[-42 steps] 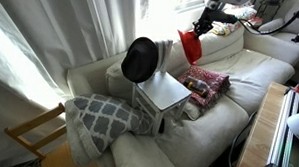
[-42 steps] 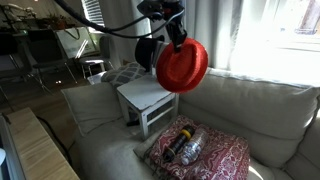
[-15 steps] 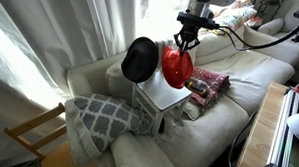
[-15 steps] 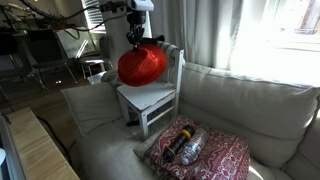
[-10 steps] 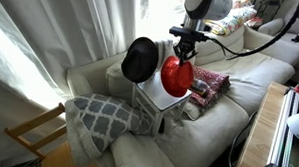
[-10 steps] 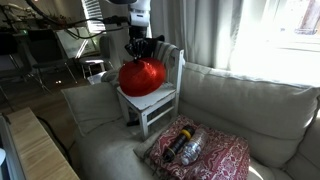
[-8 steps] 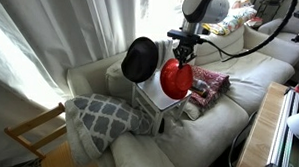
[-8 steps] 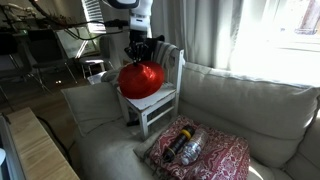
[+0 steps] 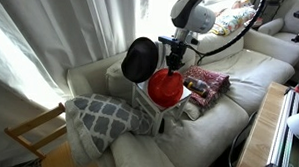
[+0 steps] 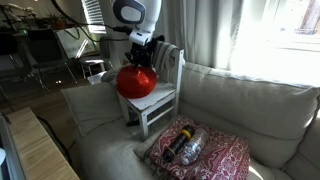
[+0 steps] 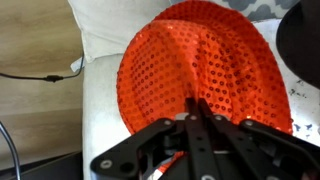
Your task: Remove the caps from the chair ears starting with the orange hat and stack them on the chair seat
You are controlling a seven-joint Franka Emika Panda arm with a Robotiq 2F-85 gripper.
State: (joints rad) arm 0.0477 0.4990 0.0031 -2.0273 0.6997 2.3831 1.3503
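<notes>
I should next move my gripper down and slightly toward the black hat over the white chair seat to release, because the red-orange hat is still hanging steeply there.
The small red-orange hat hangs from my gripper, low over the white chair seat; whether it touches the seat I cannot tell. In an exterior view the hat covers most of the seat under the gripper. In the wrist view the jaws are pinched shut on the hat's crown. The larger black hat still sits on a top corner post of the chair; it shows at the wrist view's edge. The near post is bare.
The chair stands on a pale sofa. A red patterned cushion with a dark bottle-like object lies beside it. A grey-white patterned pillow lies at the other side. A bare wood chair frame stands by the curtain.
The gripper has carried the orange hat from high near the window over to the chair, then lowered it down over the seat. The black hat has not moved.
</notes>
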